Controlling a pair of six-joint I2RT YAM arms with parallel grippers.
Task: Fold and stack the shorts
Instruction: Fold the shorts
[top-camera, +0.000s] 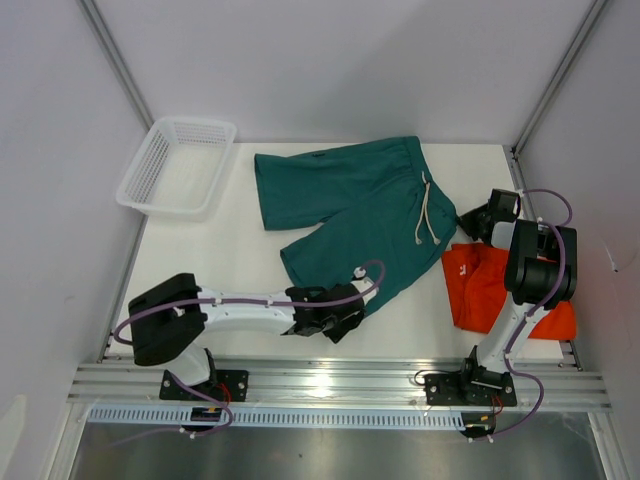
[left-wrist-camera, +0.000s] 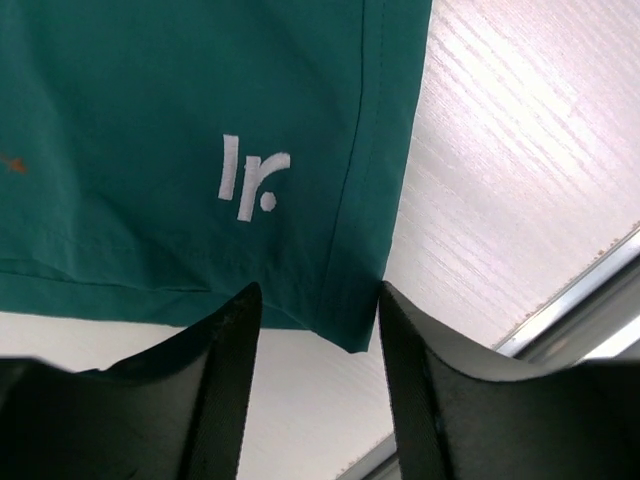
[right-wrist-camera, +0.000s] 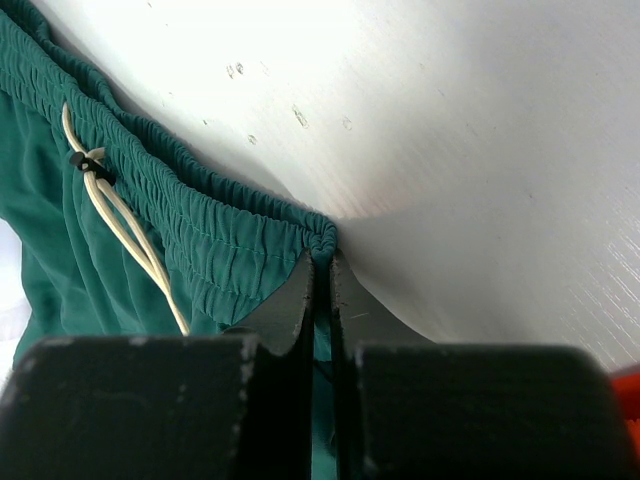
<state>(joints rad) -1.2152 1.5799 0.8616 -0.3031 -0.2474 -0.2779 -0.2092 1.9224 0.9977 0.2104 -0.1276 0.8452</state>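
Note:
I will next lift the near corner of the waistband with my right gripper and carry it outward onto the waistband's far corner (top-camera: 413, 142). This will fold the spread shorts, and then I will let go of the corner.
The dark teal green shorts (top-camera: 350, 205) lie spread flat mid-table, with the waistband and white drawstring (top-camera: 427, 210) to the right. My right gripper (top-camera: 470, 222) is shut on the near corner of the waistband (right-wrist-camera: 322, 240). My left gripper (top-camera: 352, 308) is open at the hem corner of the near leg; the teal hem corner (left-wrist-camera: 360, 320) with a white logo (left-wrist-camera: 250, 180) sits between its closing (left-wrist-camera: 235, 320) fingers. The orange shorts (top-camera: 480, 285) lie bunched at the right, partly under the right arm.
A white plastic mesh basket (top-camera: 178, 165) stands at the table's far left corner. The metal rail (top-camera: 340, 380) runs along the near edge. Enclosure walls and corner posts stand on the left, back and right.

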